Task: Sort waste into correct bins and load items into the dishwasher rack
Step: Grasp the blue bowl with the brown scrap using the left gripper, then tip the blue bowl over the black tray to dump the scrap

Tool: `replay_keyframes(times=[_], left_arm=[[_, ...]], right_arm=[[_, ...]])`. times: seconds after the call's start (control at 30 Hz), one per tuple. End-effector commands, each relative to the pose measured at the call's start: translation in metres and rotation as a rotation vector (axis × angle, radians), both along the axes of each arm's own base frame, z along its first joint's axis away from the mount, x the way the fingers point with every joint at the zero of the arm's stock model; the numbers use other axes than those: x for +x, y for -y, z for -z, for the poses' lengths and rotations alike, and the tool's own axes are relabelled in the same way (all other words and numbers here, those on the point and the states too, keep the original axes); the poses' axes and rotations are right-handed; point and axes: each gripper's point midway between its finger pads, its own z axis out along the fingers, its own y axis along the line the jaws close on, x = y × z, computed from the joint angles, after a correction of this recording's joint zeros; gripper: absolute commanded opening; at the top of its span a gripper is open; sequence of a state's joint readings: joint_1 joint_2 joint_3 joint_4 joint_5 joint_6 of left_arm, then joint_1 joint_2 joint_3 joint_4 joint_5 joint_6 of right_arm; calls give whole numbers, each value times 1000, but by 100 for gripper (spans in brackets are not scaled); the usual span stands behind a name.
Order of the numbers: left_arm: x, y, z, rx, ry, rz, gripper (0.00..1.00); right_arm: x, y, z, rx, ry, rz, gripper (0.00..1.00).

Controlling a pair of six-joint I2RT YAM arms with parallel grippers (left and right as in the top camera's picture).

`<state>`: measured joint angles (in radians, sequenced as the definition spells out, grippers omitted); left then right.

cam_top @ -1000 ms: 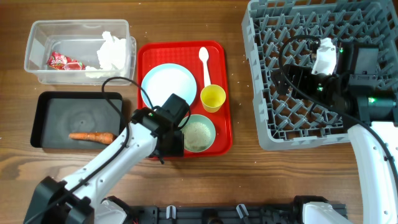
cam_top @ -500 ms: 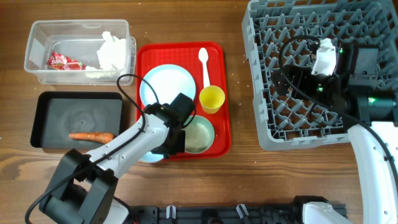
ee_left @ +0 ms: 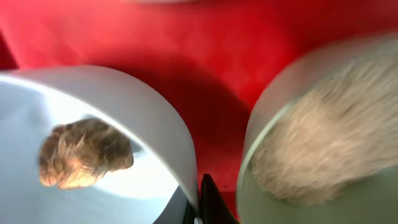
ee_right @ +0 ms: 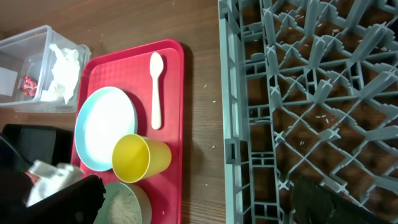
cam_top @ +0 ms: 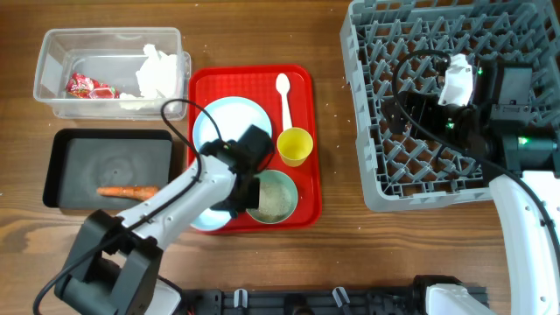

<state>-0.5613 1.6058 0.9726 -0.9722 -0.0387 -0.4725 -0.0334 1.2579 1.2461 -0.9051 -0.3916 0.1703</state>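
The bowl holds a food scrap, so next my left gripper will move up over the black tray (cam_top: 98, 164) and tip the bowl. Then it will release the bowl back at the red tray.
My left gripper (cam_top: 239, 201) (ee_left: 199, 202) is shut on the rim of a light blue bowl (cam_top: 205, 215) (ee_left: 124, 106) at the front of the red tray. A brown food scrap (ee_left: 84, 152) lies in that bowl. Just to its right stands a second bowl (cam_top: 275, 196) (ee_left: 323, 155) holding white rice. A light blue plate (cam_top: 226, 125), a yellow cup (cam_top: 295, 146) and a white spoon (cam_top: 283, 94) also sit on the tray. My right gripper (cam_top: 409, 112) (ee_right: 199, 194) hangs open and empty over the grey dishwasher rack (cam_top: 455, 179).
The red tray (cam_top: 308, 188) lies mid-table. At the back left a clear tub (cam_top: 52, 52) holds a crumpled napkin (cam_top: 157, 72) and a red wrapper (cam_top: 90, 87). In front of it a black tray (cam_top: 79, 149) holds the carrot (cam_top: 127, 191).
My left gripper has shut on the bowl's rim. The red tray and what is on it have slid slightly left. The right arm has not moved.
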Motion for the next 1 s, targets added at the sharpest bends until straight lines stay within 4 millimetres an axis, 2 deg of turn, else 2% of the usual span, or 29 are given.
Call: replay_keyframes(times=[0.0, 0.17, 0.23, 0.33, 0.53, 0.73, 0.87, 0.97], left_arm=[[43, 5, -35, -82, 78, -83, 4], [79, 7, -81, -233, 133, -94, 4], [89, 0, -97, -278, 146, -108, 4], [99, -16, -108, -336, 153, -124, 4], [111, -68, -120, -525, 166, -201, 4], [125, -139, -157, -834, 369, -287, 4], [125, -172, -177, -1048, 527, -313, 4], [121, -202, -173, -1179, 597, -406, 4]], right_arm=[[2, 1, -2, -15, 8, -4, 100], [5, 1, -4, -16, 22, -4, 100], [5, 1, -4, -16, 24, -4, 100], [6, 1, -5, -17, 30, -5, 100], [7, 1, -5, -17, 35, -5, 100], [7, 1, -6, -15, 35, -3, 100], [8, 1, -6, -15, 37, -3, 100], [7, 1, -5, -15, 35, -3, 100]])
